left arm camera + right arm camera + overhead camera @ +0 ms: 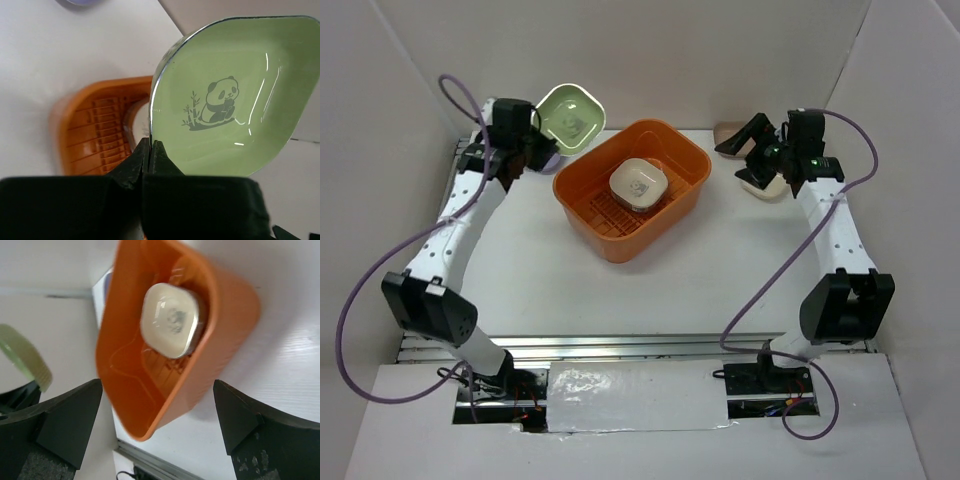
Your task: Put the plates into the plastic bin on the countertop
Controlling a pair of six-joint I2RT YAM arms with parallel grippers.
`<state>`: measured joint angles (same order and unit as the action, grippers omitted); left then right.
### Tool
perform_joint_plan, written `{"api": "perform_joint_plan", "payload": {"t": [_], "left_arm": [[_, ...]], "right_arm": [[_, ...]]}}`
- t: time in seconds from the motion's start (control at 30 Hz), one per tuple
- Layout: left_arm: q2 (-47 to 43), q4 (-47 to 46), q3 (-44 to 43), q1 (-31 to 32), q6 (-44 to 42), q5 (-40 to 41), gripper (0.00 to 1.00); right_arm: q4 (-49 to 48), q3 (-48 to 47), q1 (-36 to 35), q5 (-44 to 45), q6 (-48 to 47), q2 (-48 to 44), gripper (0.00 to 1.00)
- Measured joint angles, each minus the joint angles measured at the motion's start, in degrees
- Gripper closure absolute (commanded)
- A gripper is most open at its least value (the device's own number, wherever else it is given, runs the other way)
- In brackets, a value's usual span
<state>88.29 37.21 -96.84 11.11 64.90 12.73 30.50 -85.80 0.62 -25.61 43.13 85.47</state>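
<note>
My left gripper moves across the orange bin's rim and down onto the cream plate next, since the green plate [570, 114] still hangs outside the bin.
My left gripper [536, 130] is shut on the rim of a green plate [570, 114] with a panda mark [235, 95], holding it tilted in the air at the back left of the orange bin [588, 205]. In the left wrist view the gripper [151, 150] pinches the plate's edge, with the bin [90, 130] below. A cream plate [638, 182] lies on top of others inside the bin. My right gripper [752, 150] is open and empty to the bin's right, above a cream plate [763, 186] and beside a brown plate [728, 134]. The right wrist view shows the bin [130, 385] and the cream plate [172, 320] in it.
A purple plate [549, 160] lies on the countertop [540, 270] under my left gripper. White walls close in the back and sides. A metal rail [640, 347] runs along the front edge.
</note>
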Motion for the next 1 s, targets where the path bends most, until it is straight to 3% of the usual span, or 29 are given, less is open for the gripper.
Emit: {"api": "perform_joint_plan", "payload": {"t": [0.3, 0.57, 0.63, 0.7, 0.73, 1.0], "left_arm": [[22.2, -3.3, -10.9, 10.2, 6.9, 0.1, 1.0], [29.2, -2.0, -11.6, 14.2, 12.3, 0.0, 1.0], [30.6, -1.1, -13.9, 14.3, 13.0, 0.2, 0.57], [31.4, -1.0, -14.8, 14.4, 13.6, 0.2, 0.06], [31.5, -0.8, -14.9, 14.4, 13.8, 0.2, 0.01], [30.4, 0.3, -16.0, 14.6, 13.5, 0.4, 0.01]], "right_arm": [[2.0, 0.0, 8.8, 5.3, 0.1, 7.1, 0.0], [3.0, 1.1, 12.9, 7.4, 0.7, 8.7, 0.0], [3.1, 1.1, 12.9, 7.4, 0.6, 8.7, 0.0], [3.1, 1.1, 12.9, 7.4, 0.7, 8.7, 0.0], [3.2, 1.1, 13.0, 7.4, 0.6, 8.8, 0.0], [4.0, -0.2, 14.5, 11.1, 0.6, 13.2, 0.0]]}}
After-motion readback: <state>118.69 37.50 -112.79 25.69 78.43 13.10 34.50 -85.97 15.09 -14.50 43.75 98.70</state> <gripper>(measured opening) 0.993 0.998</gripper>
